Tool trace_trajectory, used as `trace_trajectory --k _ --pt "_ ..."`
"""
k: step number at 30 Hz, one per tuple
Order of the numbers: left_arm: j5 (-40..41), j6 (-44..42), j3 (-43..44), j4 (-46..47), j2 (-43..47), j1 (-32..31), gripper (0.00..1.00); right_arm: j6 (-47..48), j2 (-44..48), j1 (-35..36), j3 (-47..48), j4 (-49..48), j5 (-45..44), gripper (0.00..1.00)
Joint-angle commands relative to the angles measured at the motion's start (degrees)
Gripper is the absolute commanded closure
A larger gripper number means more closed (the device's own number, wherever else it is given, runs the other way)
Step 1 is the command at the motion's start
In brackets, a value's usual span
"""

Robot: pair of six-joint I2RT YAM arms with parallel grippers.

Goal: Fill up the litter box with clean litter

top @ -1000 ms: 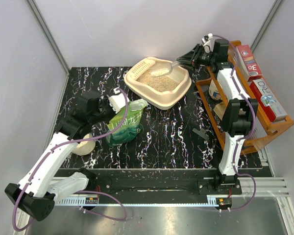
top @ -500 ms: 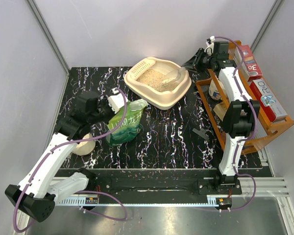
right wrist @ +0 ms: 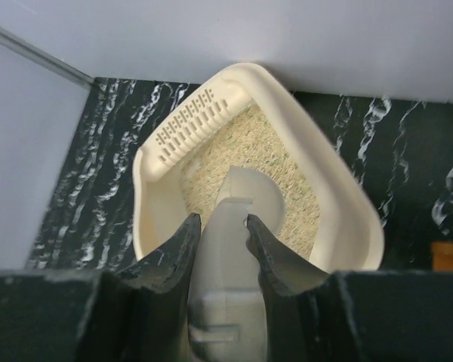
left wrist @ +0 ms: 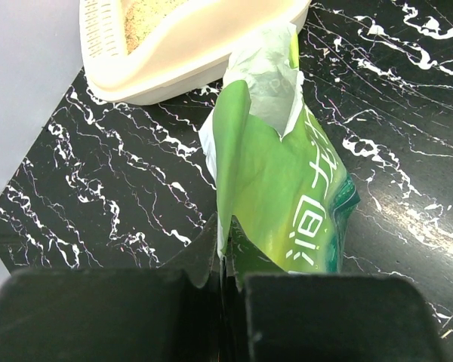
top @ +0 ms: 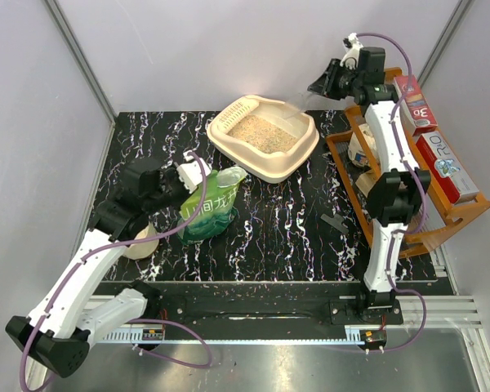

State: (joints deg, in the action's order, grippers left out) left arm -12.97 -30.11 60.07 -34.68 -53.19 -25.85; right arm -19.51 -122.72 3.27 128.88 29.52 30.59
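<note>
I will next bring the scoop (top: 298, 104), which looks empty, back and down to the table near the black object with my right gripper, since litter covers the litter box's bottom.
The cream litter box (top: 222, 140) sits at the back middle of the table, with pale tan litter (top: 263, 133) covering its floor. My right gripper (top: 322, 86) is shut on the handle of a clear scoop (top: 298, 104), held above the box's back right rim. In the right wrist view the scoop (right wrist: 234, 226) looks empty between my fingers (right wrist: 177, 249), above the litter (right wrist: 245, 143) and the box rim (right wrist: 351, 219). My left gripper (top: 186, 173) is shut on the edge of the green bag (top: 208, 204). The left wrist view shows the bag (left wrist: 287, 173) open-topped, near the box (left wrist: 189, 60).
An orange wooden rack (top: 441, 222) with red boxes (top: 416, 102) stands along the right edge, beside the right arm. A cream tape roll (top: 139, 245) lies under the left arm. A small black object (top: 336, 222) lies on the table near the rack.
The scoop held litter over the box, dipped into its right side, then rose up and back to the right, now empty. The left gripper shifted slightly with the bag.
</note>
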Motion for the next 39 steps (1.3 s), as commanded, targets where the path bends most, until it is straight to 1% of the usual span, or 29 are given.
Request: trace_trajectory --k 1,2,3,4,6,7,14,15,16,18,19,21,22,23,24,25,29,32,34,35,39 --pt "-2.4 0.6 -0.1 9.1 3.3 0.0 0.99 17.9 1.1 5.6 6.2 3.4 -3.2 1.0" --pt "-2.5 0.5 -0.3 9.1 3.4 0.1 0.99 24.0 2.4 6.6 5.1 3.1 -4.0 1.0" --pt "-2.3 0.5 -0.6 9.4 3.5 0.1 0.99 26.3 5.4 7.2 3.5 2.4 -4.7 1.0" --pt "-2.3 0.5 -0.9 9.6 3.7 0.1 0.99 28.8 7.0 8.1 -0.7 1.3 -5.4 1.0" --pt "-2.6 0.8 -1.2 9.8 3.9 0.2 0.99 29.3 12.5 8.3 -5.5 -2.5 -5.7 1.0" --pt "-2.8 0.9 -1.3 9.9 3.8 0.1 0.99 28.9 14.3 8.4 -9.7 -3.6 -5.6 1.0" --pt "-3.8 3.5 -1.9 11.5 3.0 0.1 0.99 21.2 29.4 8.4 -24.6 -4.4 -4.4 1.0" --pt "-3.9 3.8 -1.9 11.6 3.0 0.1 0.99 20.4 33.2 8.3 -26.5 -4.3 -4.2 1.0" --pt "-4.2 4.1 -1.9 11.6 2.7 0.2 0.99 18.1 35.1 8.4 -30.3 -4.0 -3.9 1.0" --pt "-4.4 4.2 -1.9 12.0 2.6 0.1 0.99 16.3 40.3 8.4 -34.6 -3.1 -1.4 1.0" --pt "-4.4 4.3 -2.0 12.2 2.4 0.1 0.99 14.3 42.1 8.4 -39.4 -2.8 1.4 1.0" --pt "-4.4 4.4 -2.0 12.6 2.0 0.1 0.99 12.3 46.1 8.3 -44.7 -2.5 4.7 1.0" --pt "-4.3 4.4 -1.9 12.7 2.0 0.1 0.99 10.9 47.0 8.2 -49.4 -2.6 6.7 1.0" --pt "-4.3 4.4 -1.8 12.7 1.9 0.1 0.99 10.2 47.7 8.3 -51.6 -3.2 10.4 1.0" --pt "-4.4 4.6 -1.6 12.7 1.9 0.1 0.99 9.4 48.4 8.3 -53.7 -3.9 11.8 1.0" --pt "-4.3 4.6 -1.4 12.5 1.8 0.1 0.99 7.7 48.7 8.3 -57.7 -4.8 12.5 1.0" --pt "-4.2 4.2 -0.7 11.4 1.9 -0.1 0.99 6.1 46.8 8.2 -64.8 -11.1 17.7 0.99" --pt "-4.0 4.2 -0.8 11.3 2.1 -0.1 1.0 6.7 41.3 8.2 -65.6 -13.5 20.7 0.97" --pt "-4.1 4.2 -1.2 11.3 2.4 0.0 1.0 8.2 38.8 8.2 -65.3 -14.0 24.1 0.93" --pt "-4.2 4.4 -1.3 11.0 2.5 0.0 1.0 8.8 36.5 8.2 -65.2 -13.1 24.8 0.91" --pt "-4.3 4.3 -1.6 10.8 3.3 0.2 1.0 9.9 32.5 6.5 -64.5 -10.8 24.9 0.88"
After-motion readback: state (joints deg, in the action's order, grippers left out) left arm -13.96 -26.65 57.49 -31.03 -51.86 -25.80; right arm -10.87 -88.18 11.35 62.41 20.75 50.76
